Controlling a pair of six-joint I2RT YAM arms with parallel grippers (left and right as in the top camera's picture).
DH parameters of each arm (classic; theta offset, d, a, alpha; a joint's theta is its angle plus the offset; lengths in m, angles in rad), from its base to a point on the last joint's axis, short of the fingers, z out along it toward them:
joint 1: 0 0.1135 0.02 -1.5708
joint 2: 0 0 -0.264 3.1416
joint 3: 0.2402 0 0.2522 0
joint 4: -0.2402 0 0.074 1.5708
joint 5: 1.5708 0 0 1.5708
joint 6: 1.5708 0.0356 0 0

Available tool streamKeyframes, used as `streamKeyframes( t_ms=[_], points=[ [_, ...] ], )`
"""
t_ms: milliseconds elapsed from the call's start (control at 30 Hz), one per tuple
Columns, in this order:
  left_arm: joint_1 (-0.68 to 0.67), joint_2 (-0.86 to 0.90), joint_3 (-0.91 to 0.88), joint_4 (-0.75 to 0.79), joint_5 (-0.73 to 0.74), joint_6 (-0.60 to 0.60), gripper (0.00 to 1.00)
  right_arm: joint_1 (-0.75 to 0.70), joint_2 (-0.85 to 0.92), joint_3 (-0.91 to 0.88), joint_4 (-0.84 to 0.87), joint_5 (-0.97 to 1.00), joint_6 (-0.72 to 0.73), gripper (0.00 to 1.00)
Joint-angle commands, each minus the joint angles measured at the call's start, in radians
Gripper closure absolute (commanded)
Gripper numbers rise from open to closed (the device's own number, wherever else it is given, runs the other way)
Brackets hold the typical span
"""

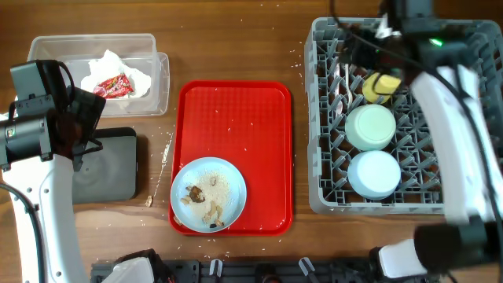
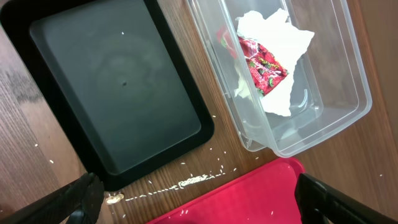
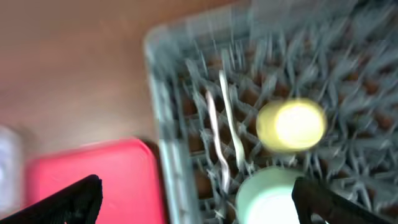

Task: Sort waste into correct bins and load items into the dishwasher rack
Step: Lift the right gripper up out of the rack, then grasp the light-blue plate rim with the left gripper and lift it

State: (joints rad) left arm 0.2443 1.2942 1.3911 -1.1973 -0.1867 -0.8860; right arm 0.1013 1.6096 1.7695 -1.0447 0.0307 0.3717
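Observation:
I will next move my left gripper to the right in the overhead view and down onto the light blue plate's rack-side rim [image 1: 243, 196], because that rim is clear of scraps.
The grey dishwasher rack [image 1: 314, 118] on the right holds a yellow cup [image 1: 380, 86], a pale green bowl [image 1: 371, 126] and a light blue bowl [image 1: 374, 174]. Two white utensils [image 3: 217, 127] stand among its pegs beside the cup [image 3: 291, 124]. My right gripper [image 3: 199, 205] hangs open and empty above the rack's left side. A light blue plate [image 1: 232, 169] with brown-and-white food scraps [image 1: 200, 195] sits on the red tray [image 1: 236, 118]. The clear tub [image 2: 348, 74] contains a white napkin [image 2: 280, 43] and a red wrapper [image 2: 264, 65]. My left gripper [image 2: 199, 205] is open, high above the gap between the black tray [image 2: 118, 87] and the red tray.
Rice-like crumbs [image 2: 193, 180] lie scattered on the wooden table between the black tray and the red tray's corner [image 2: 249, 199]. The black tray holds nothing. The right wrist view is blurred.

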Motion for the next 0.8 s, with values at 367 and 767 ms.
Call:
streamKeyframes(
  t_ms=[367,767],
  points=[
    [0.003,-0.005,-0.003,0.004,-0.005,-0.013,0.00,-0.364,-0.084,0.022,-0.093,-0.057,0.129,0.00],
    [-0.358,0.002,-0.149,-0.135,0.542,0.167,0.00,-0.364,-0.084,0.022,-0.093,-0.057,0.129,0.00]
  ],
)
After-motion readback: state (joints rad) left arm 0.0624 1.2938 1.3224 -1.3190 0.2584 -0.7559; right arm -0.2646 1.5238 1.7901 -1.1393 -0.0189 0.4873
